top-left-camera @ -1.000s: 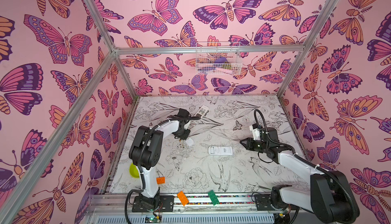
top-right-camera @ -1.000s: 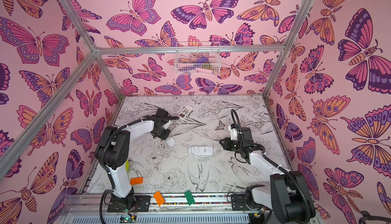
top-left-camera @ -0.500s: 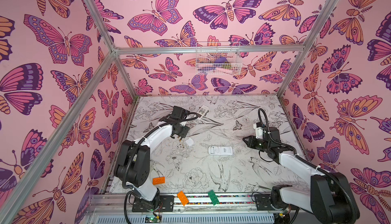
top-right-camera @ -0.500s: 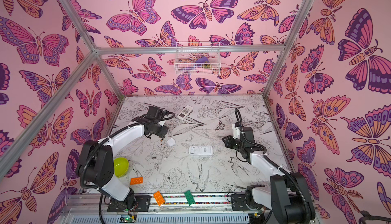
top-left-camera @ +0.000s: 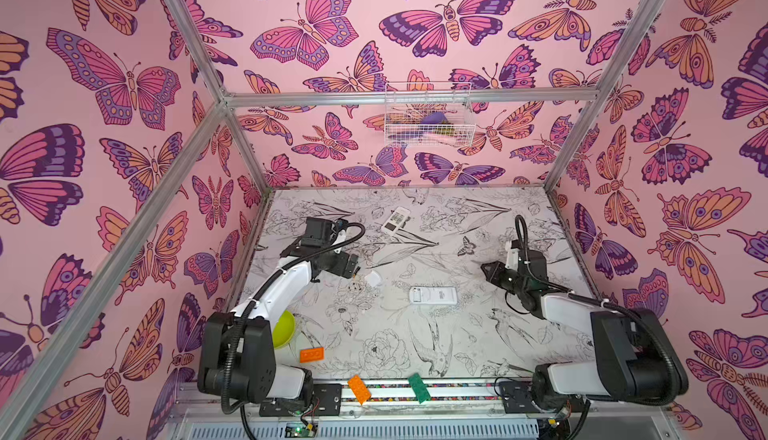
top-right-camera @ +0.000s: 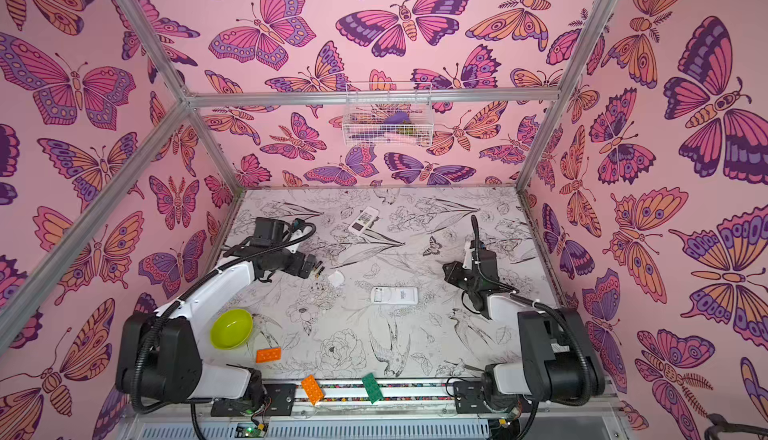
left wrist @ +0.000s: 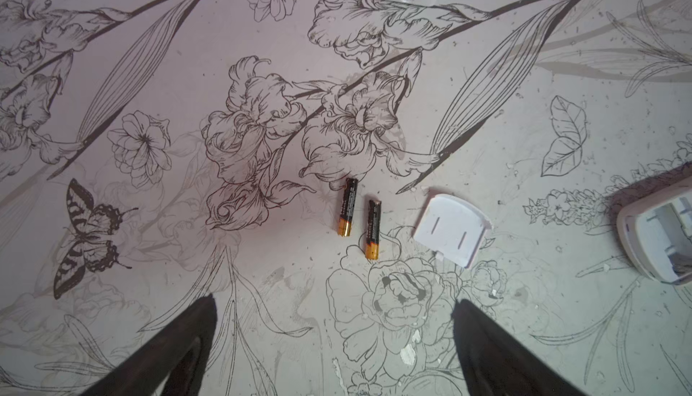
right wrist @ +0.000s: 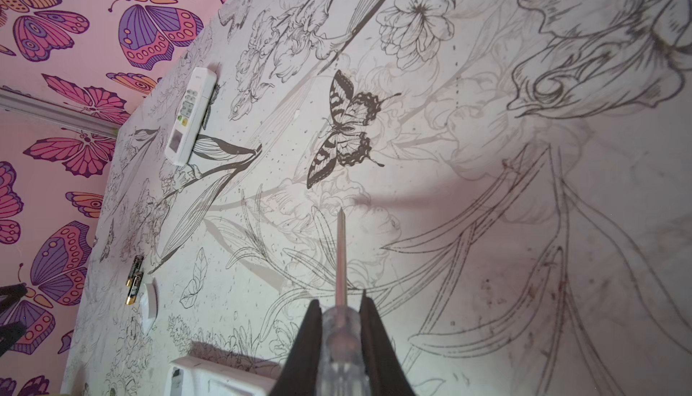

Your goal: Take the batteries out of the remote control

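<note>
Next, my right gripper moves down toward the bare tabletop point(right wrist: 366, 198) beside the butterfly print and releases the clear-handled screwdriver point(right wrist: 340, 255), since both batteries lie outside the remote control.
Two batteries point(left wrist: 347, 207) point(left wrist: 372, 229), black with gold ends, lie side by side on the table beside a white battery cover point(left wrist: 451, 229); they also show as the batteries point(top-right-camera: 319, 269) just ahead of my left gripper point(top-right-camera: 309, 265). That left gripper point(left wrist: 334, 302) hovers short of them, open and empty. The white remote control point(top-left-camera: 433, 295) lies mid-table with its compartment open point(left wrist: 659, 240). My right gripper point(right wrist: 340, 302) point(top-left-camera: 486, 269) is shut on a clear-handled screwdriver point(right wrist: 340, 255), to the right of the remote.
A second white remote point(top-left-camera: 397, 220) lies at the back of the table. A green bowl point(top-right-camera: 231, 328) sits near the left arm. Orange bricks point(top-left-camera: 311, 354) point(top-left-camera: 358, 389) and a green brick point(top-left-camera: 419, 388) lie along the front edge. A wire basket point(top-left-camera: 428, 119) hangs on the back wall.
My left gripper has opened wide and pulled back to the left, uncovering the green bowl. The right gripper has drawn slightly away from the remote, still shut on the screwdriver.
</note>
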`<state>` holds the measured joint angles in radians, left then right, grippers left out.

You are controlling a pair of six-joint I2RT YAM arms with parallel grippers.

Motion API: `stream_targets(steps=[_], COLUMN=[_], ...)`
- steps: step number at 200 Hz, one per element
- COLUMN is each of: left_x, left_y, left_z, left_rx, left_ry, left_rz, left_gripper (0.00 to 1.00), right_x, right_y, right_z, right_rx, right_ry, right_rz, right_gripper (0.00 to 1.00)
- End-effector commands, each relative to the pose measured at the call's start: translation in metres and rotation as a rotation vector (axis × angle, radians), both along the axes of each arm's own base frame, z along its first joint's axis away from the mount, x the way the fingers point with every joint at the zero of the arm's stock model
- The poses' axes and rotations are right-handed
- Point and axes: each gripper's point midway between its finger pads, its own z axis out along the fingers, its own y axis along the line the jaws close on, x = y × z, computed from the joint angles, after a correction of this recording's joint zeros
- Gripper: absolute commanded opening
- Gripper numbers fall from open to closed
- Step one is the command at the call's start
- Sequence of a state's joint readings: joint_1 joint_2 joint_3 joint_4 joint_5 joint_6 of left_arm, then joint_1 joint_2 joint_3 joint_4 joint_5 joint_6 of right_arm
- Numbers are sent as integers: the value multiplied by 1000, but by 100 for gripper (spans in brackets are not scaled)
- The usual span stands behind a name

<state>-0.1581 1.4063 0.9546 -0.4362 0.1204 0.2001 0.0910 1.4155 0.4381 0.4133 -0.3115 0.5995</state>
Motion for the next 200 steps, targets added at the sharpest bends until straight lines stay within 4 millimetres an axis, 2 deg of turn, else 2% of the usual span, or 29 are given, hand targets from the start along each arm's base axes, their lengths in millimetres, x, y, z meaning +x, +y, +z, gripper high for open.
stream_targets(steps=[1,17,50,91,130,169,200], left_x=[1,3,3,6,6,7,11], left_y=[5,9,19,23,18,15,7], left_z=[5,5,3,2,4,9,15], left_rx=[-51,-45,-62,-78,-105,-124,-125], left_ry=[-25,-49,-52,-58,-49,-50,-53], left_rz=[21,24,71,92,87,78,52], left_gripper=[100,100,100,100,100,100,100], right_x=[11,12,11,9,9,10,9], right_y=[-5,-5,-3,-3,-5,0,-1], right_z=[2,-5,-16,-21,-23,-23,-21], right_rx=[13,13,21,9,2,11,-16], right_ry=[-47,-44,-32,-17,-4,2,-1], right_rz=[-37,-34,-27,-26,-32,-6,-1], right_gripper=[1,3,15,20,26,21,30])
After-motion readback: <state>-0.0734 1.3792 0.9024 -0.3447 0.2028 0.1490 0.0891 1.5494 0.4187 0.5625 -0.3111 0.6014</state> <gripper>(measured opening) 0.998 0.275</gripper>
